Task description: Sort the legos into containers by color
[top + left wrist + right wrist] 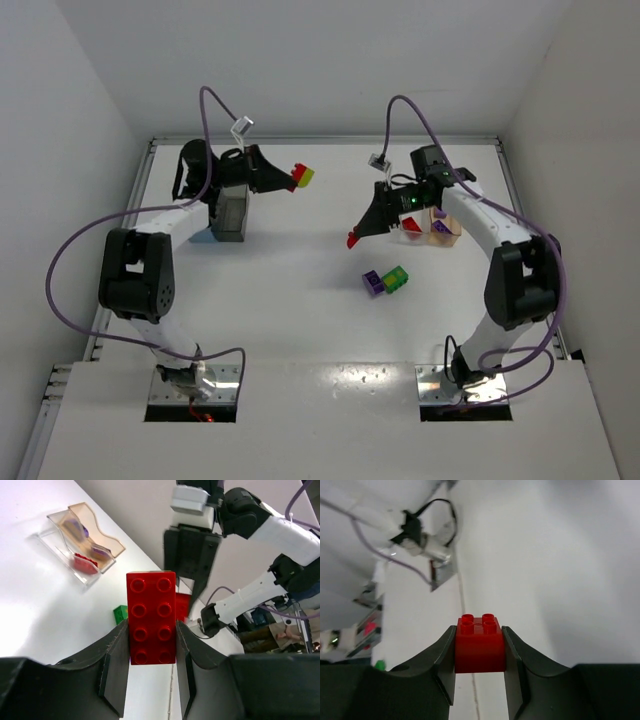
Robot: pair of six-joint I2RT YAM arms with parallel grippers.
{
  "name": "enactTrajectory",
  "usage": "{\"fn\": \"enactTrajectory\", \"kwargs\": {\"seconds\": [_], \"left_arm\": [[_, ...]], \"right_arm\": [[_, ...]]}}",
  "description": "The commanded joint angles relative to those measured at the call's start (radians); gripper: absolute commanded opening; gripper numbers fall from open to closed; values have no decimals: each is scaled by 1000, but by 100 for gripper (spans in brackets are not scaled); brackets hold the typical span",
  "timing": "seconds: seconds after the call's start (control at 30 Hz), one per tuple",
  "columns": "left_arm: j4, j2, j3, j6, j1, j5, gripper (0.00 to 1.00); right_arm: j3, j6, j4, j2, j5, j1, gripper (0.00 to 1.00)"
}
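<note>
The clear container already holding red point(411, 229) is below my right gripper, to its right in the top view, so I should swing there, tip down and release.
My left gripper point(291, 179) is shut on a long red lego point(151, 617), held in the air at the back left; the top view shows a yellow piece point(307, 177) stuck to it. The right gripper point(358, 236) is shut on a small red lego point(480, 645), raised just left of the clear container point(408, 236) and the tan container point(446, 237). In the left wrist view the clear container point(59, 554) holds a red piece and the tan container point(113, 543) two purple ones. A purple and green clump point(385, 282) lies on the table.
A dark grey container point(232, 216) stands under the left arm's wrist, with a light blue edge point(197, 237) showing beside it. White walls close the table at the back and both sides. Purple cables loop off both arms.
</note>
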Motion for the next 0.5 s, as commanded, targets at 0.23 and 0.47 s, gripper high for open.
{"fn": "enactTrajectory", "kwargs": {"seconds": [0.23, 0.47], "left_arm": [[-763, -254, 92, 723, -46, -316, 19], [-806, -276, 82, 744, -46, -424, 19]], "right_arm": [[-30, 173, 245, -119, 925, -99, 3], [-9, 173, 300, 4, 1148, -119, 4]]}}
